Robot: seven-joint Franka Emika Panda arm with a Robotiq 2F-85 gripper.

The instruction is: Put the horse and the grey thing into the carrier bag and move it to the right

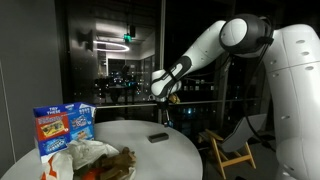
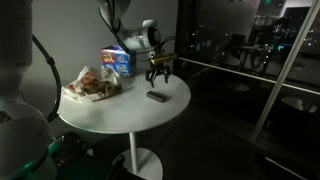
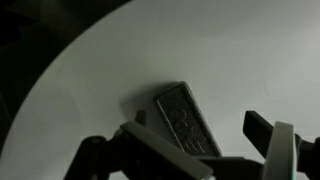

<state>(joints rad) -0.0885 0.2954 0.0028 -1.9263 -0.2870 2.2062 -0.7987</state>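
The robot will next lower its open gripper and turn it to match the slant of the grey thing below, closing across the long sides of the grey thing.
The grey thing (image 1: 158, 137) is a flat rectangular block lying on the round white table (image 1: 175, 155). It also shows in an exterior view (image 2: 156, 96) and in the wrist view (image 3: 183, 115). My gripper (image 1: 165, 110) hangs open and empty a little above it, as also seen in an exterior view (image 2: 158, 72), with the fingers either side of it in the wrist view (image 3: 210, 145). The crumpled orange-and-white carrier bag (image 1: 80, 155) lies at the table's other side (image 2: 88, 82). A brown shape, apparently the horse (image 1: 118, 162), lies on or in the bag.
A blue printed carton (image 1: 64, 128) stands behind the bag and shows in both exterior views (image 2: 118, 60). A wooden chair (image 1: 232, 150) stands beside the table. Dark windows with a railing run behind it.
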